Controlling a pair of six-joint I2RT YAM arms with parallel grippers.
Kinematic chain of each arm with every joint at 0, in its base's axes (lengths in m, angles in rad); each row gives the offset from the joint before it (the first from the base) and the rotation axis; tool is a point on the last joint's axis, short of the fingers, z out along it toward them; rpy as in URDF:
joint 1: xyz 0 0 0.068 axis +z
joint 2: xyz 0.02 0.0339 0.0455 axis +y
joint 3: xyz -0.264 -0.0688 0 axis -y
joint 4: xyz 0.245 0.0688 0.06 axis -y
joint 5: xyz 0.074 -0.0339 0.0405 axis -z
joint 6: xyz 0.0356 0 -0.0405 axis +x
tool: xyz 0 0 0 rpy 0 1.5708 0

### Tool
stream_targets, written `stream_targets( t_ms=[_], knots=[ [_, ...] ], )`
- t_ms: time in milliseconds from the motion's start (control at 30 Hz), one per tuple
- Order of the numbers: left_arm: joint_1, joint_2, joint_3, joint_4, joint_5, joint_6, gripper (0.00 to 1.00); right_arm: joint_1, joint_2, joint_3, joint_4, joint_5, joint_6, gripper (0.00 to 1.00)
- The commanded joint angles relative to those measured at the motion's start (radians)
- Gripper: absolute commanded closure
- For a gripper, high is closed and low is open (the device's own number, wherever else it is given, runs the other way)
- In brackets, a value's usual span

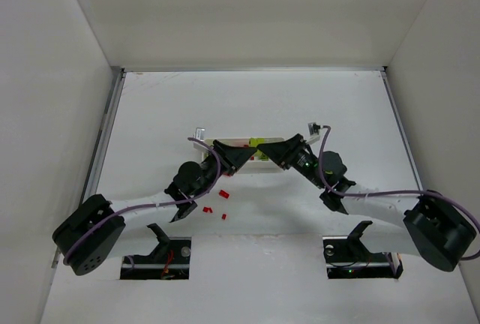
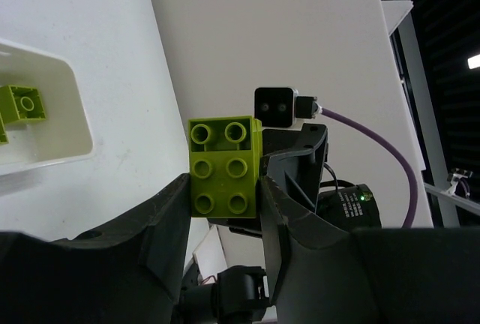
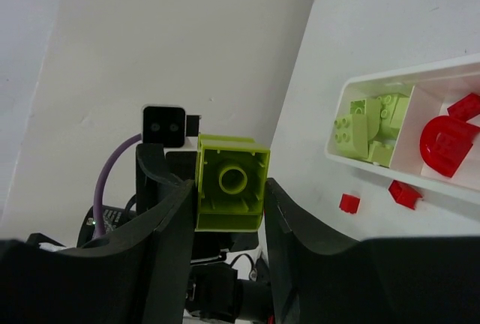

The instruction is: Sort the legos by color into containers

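Note:
I will tip my left gripper down and lower it over the white tray's section with matching legos, because that section lies below it, to its right in the top view.
A yellow-green lego [image 1: 257, 144] hangs just over the white tray [image 1: 199, 135], between both grippers. My left gripper [image 1: 247, 153] is shut on it; the left wrist view shows its studded face [image 2: 223, 170] pinched between my fingers [image 2: 223, 193]. My right gripper [image 1: 270, 150] grips the same lego from the other side; the right wrist view shows its hollow underside [image 3: 231, 181] between my fingers [image 3: 229, 200]. The tray [image 3: 390, 76] holds several yellow-green legos [image 3: 367, 125] in one compartment and red pieces [image 3: 448, 144] in the one beside it.
Three loose red legos [image 1: 223, 194] lie on the table near the left arm, [image 1: 208, 208], [image 1: 223, 217]. Two of them show in the right wrist view [image 3: 349, 203], [image 3: 405, 194]. White walls enclose the table on three sides.

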Motion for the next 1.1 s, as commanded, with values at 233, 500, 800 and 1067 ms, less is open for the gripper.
stream_targets(
  t_ms=[233,500,800,1067],
  knots=[
    [0.078,-0.091,-0.027,0.039,-0.026,0.016,0.77,-0.077,-0.094,-0.063,-0.039,0.051,-0.060,0.63],
    [0.095,-0.094,-0.012,-0.047,-0.031,0.089,0.77,-0.062,-0.023,0.068,-0.389,0.224,-0.258,0.62],
    [0.049,-0.036,0.074,-0.154,-0.073,0.183,0.76,-0.025,0.098,0.193,-0.486,0.359,-0.378,0.50],
    [0.017,0.071,0.149,-0.188,-0.093,0.250,0.76,-0.031,0.054,0.173,-0.495,0.368,-0.375,0.37]
  ],
)
